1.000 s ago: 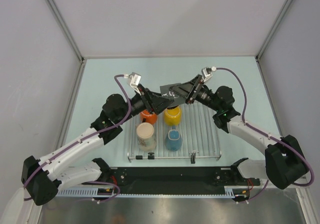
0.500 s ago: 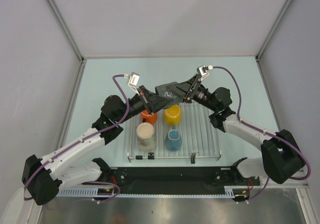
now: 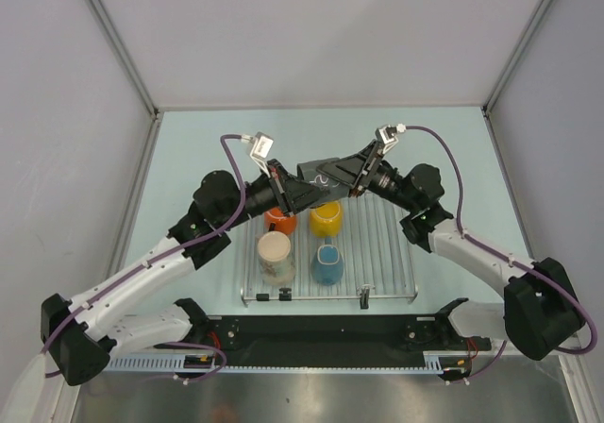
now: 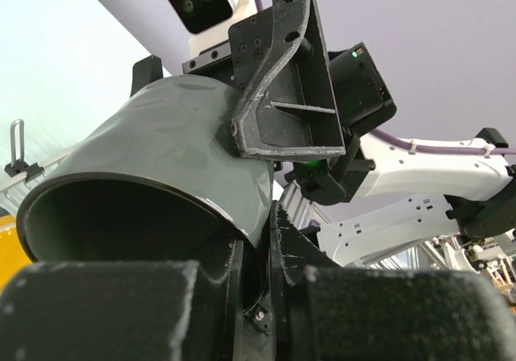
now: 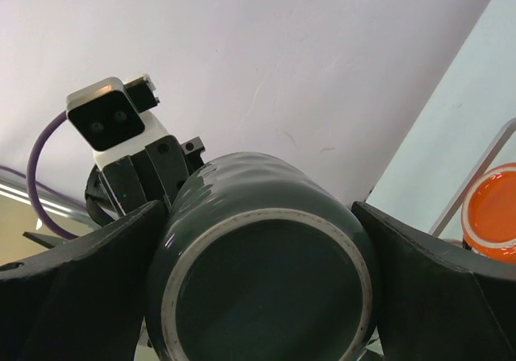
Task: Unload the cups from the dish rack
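Observation:
Clear tabletop beside the rack lies below there, so my left gripper needs to swing left in the top view next, turn the cup base-down, lower it and release it.
The dark grey-green cup (image 3: 315, 172) hangs on its side above the back of the dish rack (image 3: 387, 244), between both grippers. My left gripper (image 4: 262, 248) is shut on its rim, one finger inside the mouth and one outside. My right gripper (image 5: 262, 276) stands open, its wide jaws on either side of the cup's base (image 5: 266, 288). On the rack sit the orange cup (image 3: 280, 219), the yellow cup (image 3: 326, 218), the cream cup (image 3: 275, 255) and the blue cup (image 3: 327, 264).
The right half of the rack's bars carries nothing. Pale green tabletop (image 3: 208, 149) surrounds the rack on the left, back and right. Grey walls close in the sides. Both arm bases sit on the black rail (image 3: 321, 333) at the near edge.
My left gripper has shut on the dark cup's rim. The right jaws have widened a little around the cup's base. Both wrists have shifted only slightly.

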You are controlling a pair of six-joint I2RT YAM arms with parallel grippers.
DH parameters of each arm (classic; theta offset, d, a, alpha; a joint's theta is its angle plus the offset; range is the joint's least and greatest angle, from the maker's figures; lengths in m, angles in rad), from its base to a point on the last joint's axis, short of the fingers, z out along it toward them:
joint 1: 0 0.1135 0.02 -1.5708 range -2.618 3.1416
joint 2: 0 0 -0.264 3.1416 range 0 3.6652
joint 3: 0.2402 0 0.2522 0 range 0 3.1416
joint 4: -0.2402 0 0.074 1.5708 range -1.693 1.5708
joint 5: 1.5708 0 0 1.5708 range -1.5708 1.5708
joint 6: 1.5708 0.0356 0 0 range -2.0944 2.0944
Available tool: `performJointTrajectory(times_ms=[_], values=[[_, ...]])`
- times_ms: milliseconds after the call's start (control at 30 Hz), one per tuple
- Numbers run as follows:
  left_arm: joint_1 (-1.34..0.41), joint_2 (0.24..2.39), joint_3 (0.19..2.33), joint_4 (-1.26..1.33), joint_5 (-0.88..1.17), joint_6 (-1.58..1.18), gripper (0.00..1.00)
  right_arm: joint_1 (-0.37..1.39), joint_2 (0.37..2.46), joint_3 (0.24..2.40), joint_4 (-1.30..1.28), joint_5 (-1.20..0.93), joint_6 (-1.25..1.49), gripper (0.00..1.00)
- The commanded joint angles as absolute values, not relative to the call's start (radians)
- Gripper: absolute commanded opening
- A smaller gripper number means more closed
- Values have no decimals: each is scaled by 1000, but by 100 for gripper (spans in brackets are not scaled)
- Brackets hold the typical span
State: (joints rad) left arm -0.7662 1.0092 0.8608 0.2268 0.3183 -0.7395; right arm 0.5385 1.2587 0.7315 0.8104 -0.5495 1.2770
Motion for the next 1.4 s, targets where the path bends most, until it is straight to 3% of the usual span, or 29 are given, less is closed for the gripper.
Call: performJointTrajectory(times_ms=[0, 667, 900, 1100, 1367], values=[[-750, 991, 936, 94, 218, -624, 0, 486, 1207, 759, 765, -546, 1207, 100], [-687, 905, 1037, -127, 80, -536, 0, 324, 1109, 733, 625, -523, 1226, 100], [-595, 1002, 1282, -458, -177, -459, 0, 322, 994, 891, 49, -281, 896, 100], [-458, 1262, 1588, -823, -388, -454, 0, 356, 1028, 1069, -400, 48, 735, 100], [-246, 1530, 1695, -936, -339, -420, 0, 428, 1043, 1051, -560, 292, 675, 100]])
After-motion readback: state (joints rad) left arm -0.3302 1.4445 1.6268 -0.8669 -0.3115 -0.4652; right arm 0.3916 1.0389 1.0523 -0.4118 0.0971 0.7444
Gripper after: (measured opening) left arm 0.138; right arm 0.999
